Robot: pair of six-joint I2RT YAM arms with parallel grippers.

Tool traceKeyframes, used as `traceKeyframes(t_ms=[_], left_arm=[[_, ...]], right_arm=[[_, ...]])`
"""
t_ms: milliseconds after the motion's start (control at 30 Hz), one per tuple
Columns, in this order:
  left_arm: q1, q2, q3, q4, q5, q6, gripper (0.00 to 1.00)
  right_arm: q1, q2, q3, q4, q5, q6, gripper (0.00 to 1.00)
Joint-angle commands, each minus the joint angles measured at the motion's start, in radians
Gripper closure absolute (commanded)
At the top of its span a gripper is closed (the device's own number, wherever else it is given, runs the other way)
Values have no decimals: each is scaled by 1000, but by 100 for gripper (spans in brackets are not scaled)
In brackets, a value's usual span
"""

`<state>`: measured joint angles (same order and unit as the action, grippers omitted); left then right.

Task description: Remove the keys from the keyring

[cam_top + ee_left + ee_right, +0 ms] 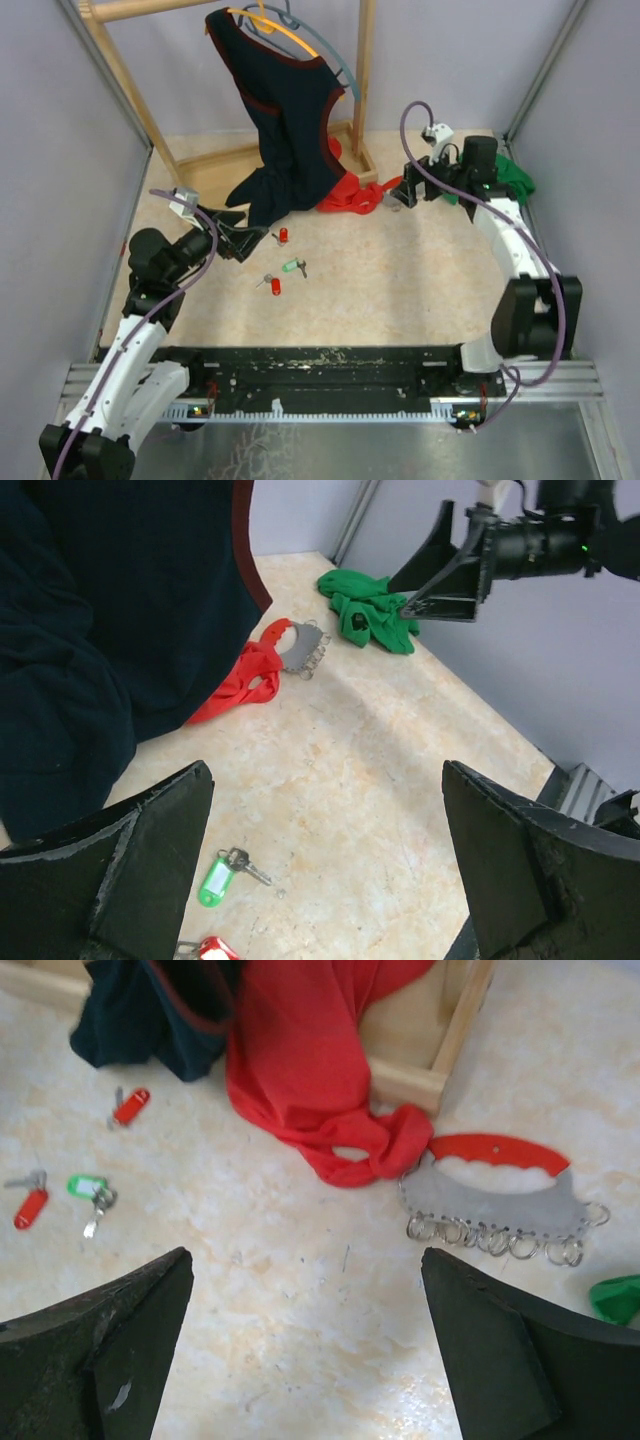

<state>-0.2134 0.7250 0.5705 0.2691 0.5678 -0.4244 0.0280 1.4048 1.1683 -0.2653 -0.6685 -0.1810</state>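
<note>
The robot next has to move its right gripper down toward the keyring, onto the end ring by the red cloth [420,1228].
The keyring [495,1195] is a grey plate with a red grip and a row of empty silvery rings. It lies on the table beside the red cloth and also shows in the left wrist view [300,648]. Three loose keys lie mid-table: a red one [284,236], a green one [291,266] and another red one [273,286]. A blue key is not in view. My right gripper [395,192] is open and empty, hovering near the keyring [305,1255]. My left gripper [245,240] is open and empty, left of the keys [326,770].
A red cloth [345,190] lies by the foot of a wooden rack [360,80]. A dark garment [285,120] hangs from the rack down to the table. A green cloth [515,180] lies at the far right. Grey walls close in both sides.
</note>
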Motion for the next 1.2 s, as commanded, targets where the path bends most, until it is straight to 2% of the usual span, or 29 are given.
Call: traceKeyframes(t_ms=[0, 100, 367, 467, 600, 767, 833, 967, 1167], left_arm=[[2, -18, 80, -195, -29, 145, 0], [2, -31, 79, -277, -51, 214, 0], [21, -59, 11, -228, -70, 210, 0], [40, -48, 7, -243, -94, 215, 1], [66, -33, 5, -235, -49, 202, 1], [125, -8, -1, -198, 42, 157, 2], [142, 0, -4, -187, 66, 142, 2], [157, 0, -7, -179, 81, 132, 2], [165, 1, -14, -169, 92, 123, 2]], right_arm=[[-3, 179, 184, -172, -47, -165, 6], [-1, 257, 214, -149, -12, -139, 6], [4, 400, 256, -97, 83, -47, 11], [4, 471, 288, -100, 115, -21, 18], [3, 518, 298, -72, 208, 21, 28], [4, 562, 310, -45, 228, 58, 55], [4, 576, 321, -45, 200, 67, 62], [3, 613, 341, -48, 166, 83, 68], [4, 691, 381, -71, 143, 97, 68]])
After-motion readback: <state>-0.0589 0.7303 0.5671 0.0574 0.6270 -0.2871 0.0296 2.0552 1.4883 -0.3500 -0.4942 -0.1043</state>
